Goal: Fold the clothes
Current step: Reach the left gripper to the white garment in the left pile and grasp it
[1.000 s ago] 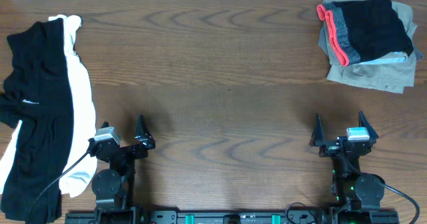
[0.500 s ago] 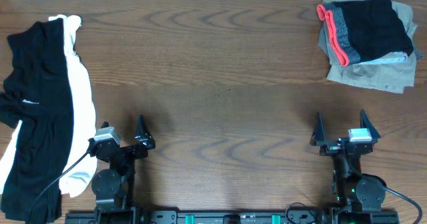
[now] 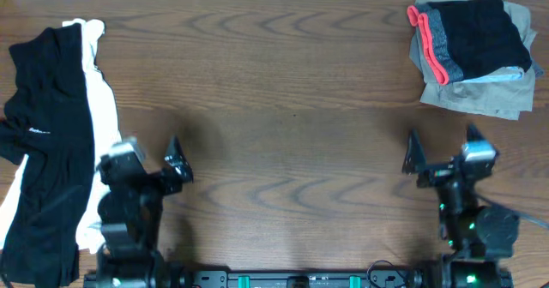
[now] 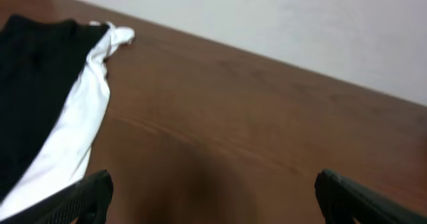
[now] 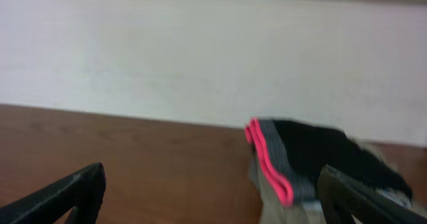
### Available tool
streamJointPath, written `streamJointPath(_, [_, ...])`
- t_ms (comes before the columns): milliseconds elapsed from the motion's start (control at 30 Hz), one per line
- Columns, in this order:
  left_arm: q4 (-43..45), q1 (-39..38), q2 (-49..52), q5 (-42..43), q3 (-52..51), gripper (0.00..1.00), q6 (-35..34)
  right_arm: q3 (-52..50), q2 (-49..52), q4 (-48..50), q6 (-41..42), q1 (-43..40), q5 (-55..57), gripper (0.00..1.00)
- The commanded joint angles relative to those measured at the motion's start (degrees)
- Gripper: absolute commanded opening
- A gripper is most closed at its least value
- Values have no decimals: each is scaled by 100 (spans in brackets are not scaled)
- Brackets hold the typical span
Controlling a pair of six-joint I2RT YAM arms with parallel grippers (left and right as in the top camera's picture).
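Observation:
Next, my left gripper should reach outward and to its left in the overhead view and lower onto the white garment's uncovered edge (image 3: 103,98) (image 4: 94,99), which lies that way.
A black garment (image 3: 47,142) lies over a white garment (image 3: 101,108) in a loose heap at the table's left edge; both show in the left wrist view, black (image 4: 33,77) and white (image 4: 73,131). A stack of folded clothes (image 3: 472,52) with a pink-edged grey piece (image 3: 429,44) sits at the far right corner and shows in the right wrist view (image 5: 313,157). My left gripper (image 3: 146,155) is open and empty beside the heap (image 4: 213,197). My right gripper (image 3: 442,151) is open and empty, well in front of the stack (image 5: 213,197).
The brown wooden table (image 3: 283,108) runs between the two piles. A pale wall (image 5: 200,51) stands behind its far edge. The arm bases sit along the front edge (image 3: 283,279).
Both arms have lifted and swung. The left gripper has moved up and left toward the heap. The right gripper has moved up and toward the far edge. The clothes have not moved.

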Motion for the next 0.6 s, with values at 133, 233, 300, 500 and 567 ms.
streamJointPath(133, [-1521,-28,2052,125,2409,98,251,2041,2201,-820,20,-72,-970,99])
streamJointPath(233, [-2345,-28,2813,127,3355,98,601,2953,3141,-1456,15,-72,-1344,99])
streamJointPath(300, [-2935,-28,3355,131,4037,98,763,3613,3792,-2002,-26,-72,-1609,99])
streamJointPath(500, [-3602,-28,4400,275,5099,98,767,5593,5532,-4107,-560,-59,-2133,99])
streamJointPath(567, [-3467,-28,4533,275,5108,98,769,6120,5980,-4690,-699,-59,-2253,99])
